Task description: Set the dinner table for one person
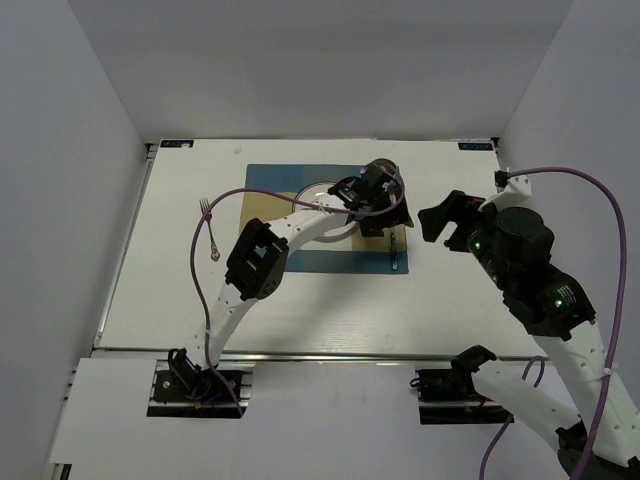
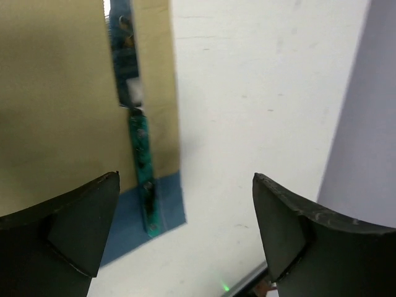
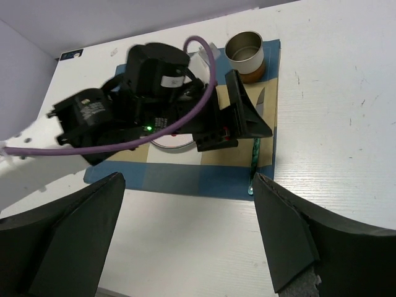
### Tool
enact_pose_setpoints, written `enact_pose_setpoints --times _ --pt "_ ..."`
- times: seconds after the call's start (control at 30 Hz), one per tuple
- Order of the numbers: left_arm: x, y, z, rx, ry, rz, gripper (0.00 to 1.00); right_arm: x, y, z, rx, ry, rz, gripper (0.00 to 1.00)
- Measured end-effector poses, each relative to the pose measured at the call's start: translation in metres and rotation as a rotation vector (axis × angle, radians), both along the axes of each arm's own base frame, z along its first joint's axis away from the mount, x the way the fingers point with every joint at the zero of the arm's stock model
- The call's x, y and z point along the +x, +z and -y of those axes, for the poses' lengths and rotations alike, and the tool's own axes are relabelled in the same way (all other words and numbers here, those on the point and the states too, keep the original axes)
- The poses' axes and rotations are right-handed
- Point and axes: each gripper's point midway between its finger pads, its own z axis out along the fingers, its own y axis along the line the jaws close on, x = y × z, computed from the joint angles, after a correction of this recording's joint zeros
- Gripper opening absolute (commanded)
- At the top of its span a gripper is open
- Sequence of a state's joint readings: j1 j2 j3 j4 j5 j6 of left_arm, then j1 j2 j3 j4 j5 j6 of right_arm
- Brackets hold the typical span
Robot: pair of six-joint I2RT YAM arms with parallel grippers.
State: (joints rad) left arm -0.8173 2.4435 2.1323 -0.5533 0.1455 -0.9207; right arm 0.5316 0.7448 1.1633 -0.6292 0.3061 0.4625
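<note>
Next, my left gripper needs to go to the left in the top view, past the plate [image 1: 318,190], and down onto the fork's handle [image 1: 213,241], as the fork lies off the mat.
The white dinner table [image 1: 330,310] carries a blue-and-tan checked placemat [image 1: 330,262] at its back middle. On the mat are a white plate [image 1: 318,190], largely hidden by my left arm, a metal cup [image 1: 384,168] and a green-handled knife [image 1: 398,252] along the right edge. My left gripper [image 1: 385,218] hovers open and empty just above the knife [image 2: 145,179]. A fork [image 1: 211,232] lies on the bare table left of the mat. My right gripper [image 1: 440,222] is open and empty, right of the mat, and faces it [image 3: 185,179].
Grey walls enclose the table on three sides. A metal rail [image 1: 300,352] runs along the near edge by the arm bases. A purple cable [image 1: 200,290] loops over the table's left part. In the right wrist view the cup [image 3: 244,52] stands at the mat's far right corner.
</note>
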Motion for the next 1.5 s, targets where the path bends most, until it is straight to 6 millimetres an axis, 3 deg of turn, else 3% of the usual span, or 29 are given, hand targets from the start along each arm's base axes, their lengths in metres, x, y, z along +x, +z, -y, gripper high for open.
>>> enact_pose_setpoints --times 0.17,0.27,0.33,0.43,0.57,0.67,0.73,0.8,0.9,1.03,1.13,1.3,1.43,1.5 --pt "0.002 0.054 -0.009 -0.020 0.033 0.078 0.98 -0.002 0.002 0.000 0.000 0.007 0.008 0.89" --pt "0.000 0.089 -0.043 0.031 0.114 0.137 0.98 -0.004 0.003 0.002 -0.009 0.010 0.017 0.89" --pt "-0.003 0.111 -0.080 0.086 0.195 0.171 0.98 -0.004 0.003 0.002 -0.018 0.017 0.022 0.89" --pt "0.004 0.148 -0.171 0.193 0.412 0.235 0.98 -0.006 0.003 0.001 -0.033 0.036 0.024 0.89" --pt "0.015 0.179 -0.334 0.364 0.753 0.288 0.98 -0.008 0.003 -0.006 -0.031 0.077 0.026 0.89" --pt "0.018 0.174 -0.431 0.498 0.925 0.256 0.98 -0.009 0.003 -0.017 -0.013 0.135 0.034 0.89" --pt "0.020 0.158 -0.465 0.572 0.952 0.205 0.96 -0.009 0.000 -0.027 -0.003 0.182 0.028 0.89" --pt "0.027 0.130 -0.480 0.626 0.912 0.133 0.93 -0.008 -0.004 -0.039 0.007 0.236 0.014 0.89" --pt "0.035 0.072 -0.489 0.690 0.797 -0.006 0.94 -0.007 -0.015 -0.052 0.018 0.294 -0.004 0.89" --pt "0.028 0.013 -0.497 0.704 0.702 -0.162 0.94 -0.008 -0.031 -0.061 0.023 0.339 -0.037 0.89" --pt "0.020 -0.004 -0.511 0.685 0.699 -0.225 0.94 -0.007 -0.034 -0.066 0.032 0.359 -0.039 0.89" --pt "0.017 -0.021 -0.529 0.625 0.724 -0.262 0.84 -0.003 -0.036 -0.072 0.038 0.374 -0.038 0.89" --pt "0.010 -0.055 -0.526 0.592 0.691 -0.327 0.81 0.000 -0.036 -0.076 0.044 0.383 -0.033 0.89" --pt "0.013 -0.055 -0.523 0.569 0.681 -0.324 0.81 0.001 -0.038 -0.077 0.044 0.386 -0.037 0.89"
